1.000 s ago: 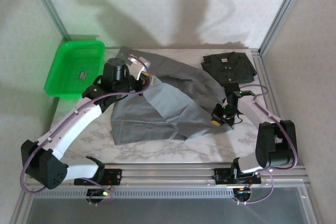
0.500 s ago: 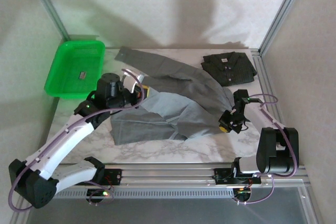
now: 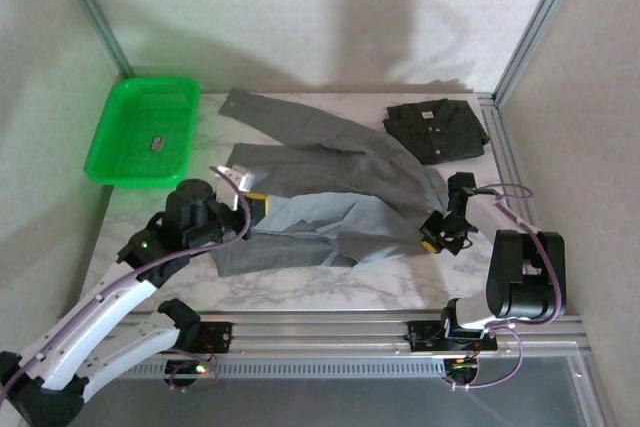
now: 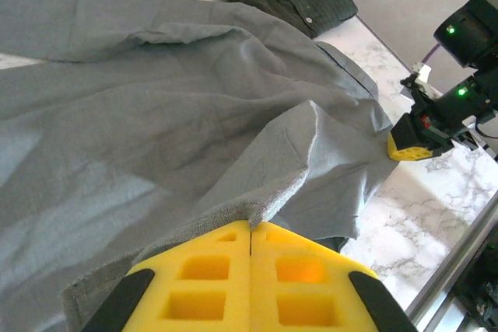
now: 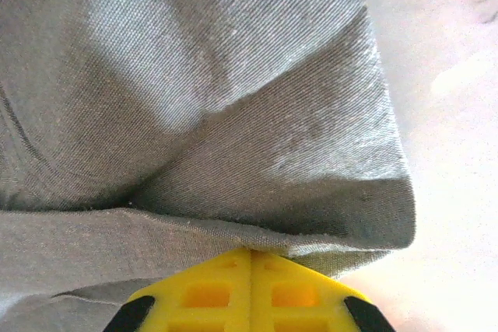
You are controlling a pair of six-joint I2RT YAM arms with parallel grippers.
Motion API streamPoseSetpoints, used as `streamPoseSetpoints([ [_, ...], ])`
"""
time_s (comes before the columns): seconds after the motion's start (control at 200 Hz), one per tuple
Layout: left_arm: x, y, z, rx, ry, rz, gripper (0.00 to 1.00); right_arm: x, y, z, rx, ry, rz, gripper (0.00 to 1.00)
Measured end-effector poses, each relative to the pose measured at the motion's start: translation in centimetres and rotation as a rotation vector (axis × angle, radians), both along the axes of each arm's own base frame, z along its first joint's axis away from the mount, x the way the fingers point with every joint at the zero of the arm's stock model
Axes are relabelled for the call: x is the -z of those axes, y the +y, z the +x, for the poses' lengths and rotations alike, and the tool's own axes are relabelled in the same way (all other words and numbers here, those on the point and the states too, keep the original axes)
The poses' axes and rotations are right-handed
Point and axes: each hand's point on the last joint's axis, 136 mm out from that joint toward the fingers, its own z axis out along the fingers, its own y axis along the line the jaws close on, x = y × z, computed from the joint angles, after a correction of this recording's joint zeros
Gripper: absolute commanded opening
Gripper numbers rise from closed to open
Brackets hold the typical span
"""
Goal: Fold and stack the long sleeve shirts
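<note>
My left gripper should move back toward the aluminium bar and let go of the grey shirt's sleeve cuff on the shirt's edge nearest the bar, because the held sleeve lies bunched across the shirt.
The medium grey shirt [image 3: 330, 182] lies spread across the middle of the marble table, one sleeve reaching to the back left. My left gripper [image 3: 254, 209] is shut on the grey shirt's left edge, high over the table; in the left wrist view the cloth [image 4: 194, 130] runs into the closed yellow pads [image 4: 202, 285]. My right gripper [image 3: 432, 237] is shut on the same shirt's right front corner, and the fabric [image 5: 233, 114] is pinched at the pads [image 5: 202, 297] in the right wrist view. The charcoal shirt [image 3: 436, 129] lies folded at the back right.
A green plastic tray [image 3: 120, 137] sits at the back left, partly over the table's edge, with a small dark item inside. Metal frame posts stand at the back corners. An aluminium rail [image 3: 320, 325] runs along the near edge.
My left gripper has pulled the grey shirt's edge from the back of the table toward the near left. My right gripper has drawn its corner a little toward the right front. The shirt now lies flatter.
</note>
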Motion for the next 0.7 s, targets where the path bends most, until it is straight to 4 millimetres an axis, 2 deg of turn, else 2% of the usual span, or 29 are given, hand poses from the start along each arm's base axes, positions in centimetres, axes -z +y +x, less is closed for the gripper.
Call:
streamPoseSetpoints([
  [0.175,0.8,0.4,-0.7,-0.081,0.048,-0.021,0.01,0.0,-0.3,0.1,0.016,-0.001,-0.006,0.0],
  [0.4,3.6,-0.1,-1.5,-0.165,0.133,0.041,0.01,-1.5,-0.7,0.6,0.053,-0.065,-0.005,0.0],
  [0.561,5.7,-2.0,-4.0,-0.148,0.159,0.126,0.0,-3.7,-0.9,1.3,0.066,-0.127,0.005,0.0],
  [0.701,8.1,-3.9,-6.8,-0.127,0.182,0.21,0.0,-6.6,-0.9,3.5,0.06,-0.199,0.018,0.0],
])
